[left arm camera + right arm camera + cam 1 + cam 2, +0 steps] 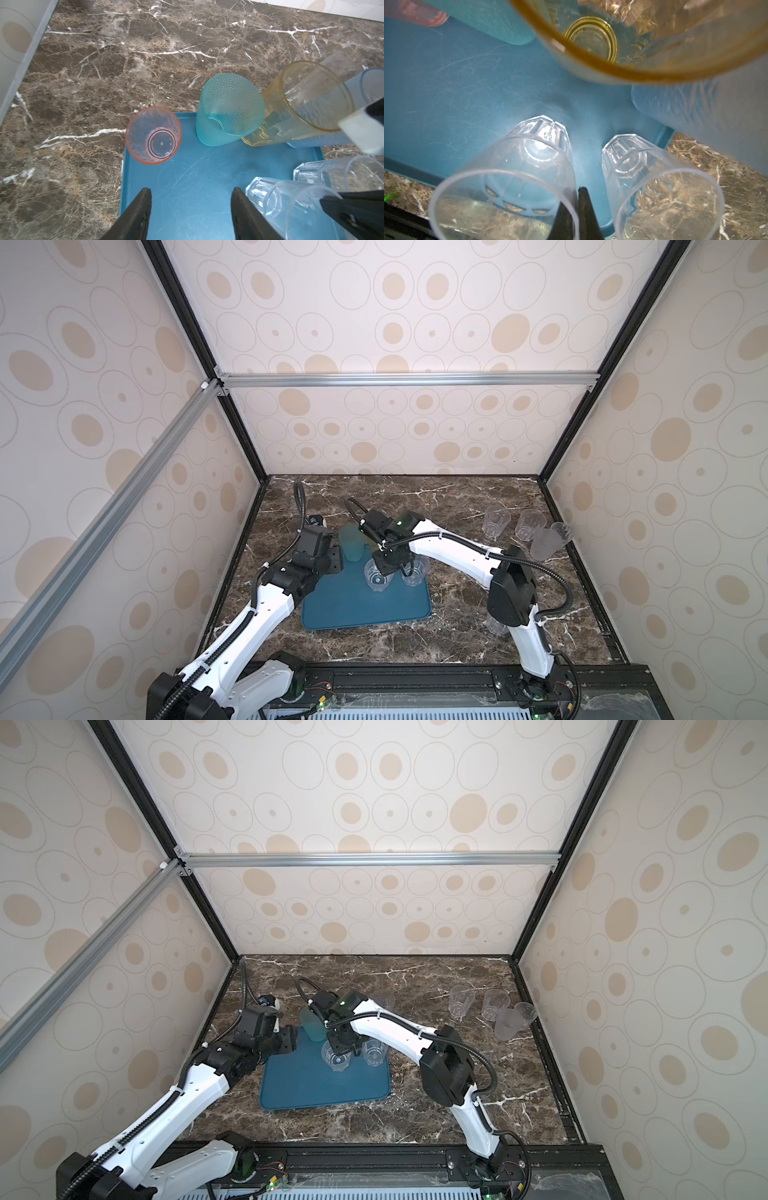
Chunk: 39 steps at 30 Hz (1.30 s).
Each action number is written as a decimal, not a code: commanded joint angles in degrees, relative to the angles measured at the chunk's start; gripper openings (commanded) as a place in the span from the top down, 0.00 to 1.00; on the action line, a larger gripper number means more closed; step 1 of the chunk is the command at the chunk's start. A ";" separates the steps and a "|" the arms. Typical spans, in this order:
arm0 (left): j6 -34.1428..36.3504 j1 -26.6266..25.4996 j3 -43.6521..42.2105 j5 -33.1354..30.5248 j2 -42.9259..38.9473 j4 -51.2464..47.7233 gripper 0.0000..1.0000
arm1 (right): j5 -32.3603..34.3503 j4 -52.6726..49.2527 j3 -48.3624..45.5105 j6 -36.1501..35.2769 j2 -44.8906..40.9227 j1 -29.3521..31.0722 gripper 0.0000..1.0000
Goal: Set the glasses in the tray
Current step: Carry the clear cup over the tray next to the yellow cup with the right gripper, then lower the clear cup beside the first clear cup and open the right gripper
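My right gripper eases down next and sets the clear glass onto the bare tray bottom (380, 585) (545, 132) beside its twin. It releases the glass's rim there, since that spot is free.
The teal-blue tray (365, 610) (197, 166) lies at mid-table. Along its far edge stand a pink glass (153, 135), a teal glass (228, 110) (351, 545), a yellow glass (301, 104) (591, 37) and a grey-blue glass (369, 87). Two clear faceted glasses (377, 578) (415, 572) stand upright on the tray. My right gripper (577, 207) (390, 566) is shut on the rim of one clear glass (508, 176), one finger inside and one outside. My left gripper (191, 191) (334, 562) hangs open and empty over the tray, beside that clear glass (261, 193).
Three clear glasses (496, 522) (530, 524) (563, 531) and a frosted grey one (544, 549) stand on the marble table at the back right. Another clear glass (496, 624) shows under the right arm. Walls close in the table on three sides.
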 commanded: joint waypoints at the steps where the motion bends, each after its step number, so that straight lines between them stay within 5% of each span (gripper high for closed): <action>1: -1.25 0.23 -0.01 1.48 0.13 1.84 0.40 | 1.81 -1.49 2.19 -2.30 1.61 0.19 0.95; 25: -2.04 0.18 -1.46 3.52 0.39 3.88 0.42 | 4.53 -4.54 6.20 -8.91 6.48 -0.46 0.93; 39: -2.11 0.09 -1.33 3.61 0.99 4.04 0.42 | 5.10 -5.31 6.45 -9.50 6.15 -0.51 0.79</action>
